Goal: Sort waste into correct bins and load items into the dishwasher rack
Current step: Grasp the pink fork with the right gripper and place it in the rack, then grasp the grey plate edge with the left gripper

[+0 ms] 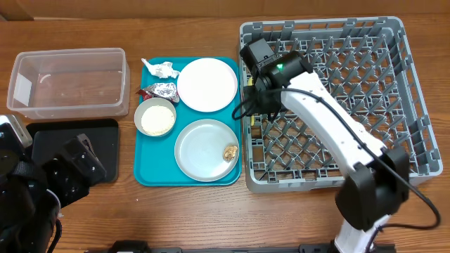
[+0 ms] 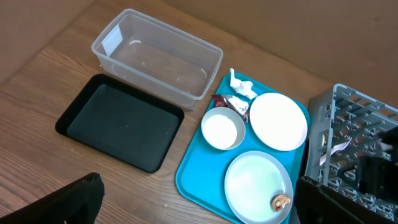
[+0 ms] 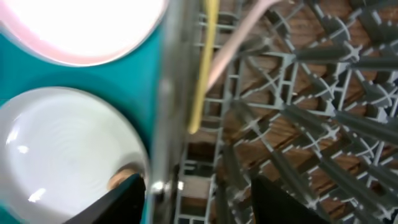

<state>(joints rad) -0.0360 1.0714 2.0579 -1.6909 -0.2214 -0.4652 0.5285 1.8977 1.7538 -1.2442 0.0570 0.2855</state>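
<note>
Next, my left gripper needs to lower across to the clear rim of the second plate opposite the brown lump, since that rim lies below it, to its right in the overhead view.
The grey dishwasher rack [image 1: 415, 98] stands at the right. A yellow spoon [image 3: 202, 62] and a white fork [image 3: 239, 37] lie inside it along its left wall. My right gripper [image 1: 252, 95] hangs open and empty over that wall [image 3: 196, 205]. The teal tray [image 1: 151, 172] holds a white plate [image 1: 207, 84], a second plate [image 1: 200, 151] with a brown lump [image 1: 230, 151], a bowl of rice [image 1: 155, 117], a paper scrap [image 1: 160, 69] and a foil wrapper [image 1: 163, 91]. My left gripper [image 1: 74, 167] is open and empty [image 2: 199, 214] at the lower left. No cup is in view.
The clear tub [image 1: 70, 81] stands at the back left with nothing in it. The black tray [image 1: 91, 137] lies in front of it, partly under my left arm. Bare wood shows along the front edge.
</note>
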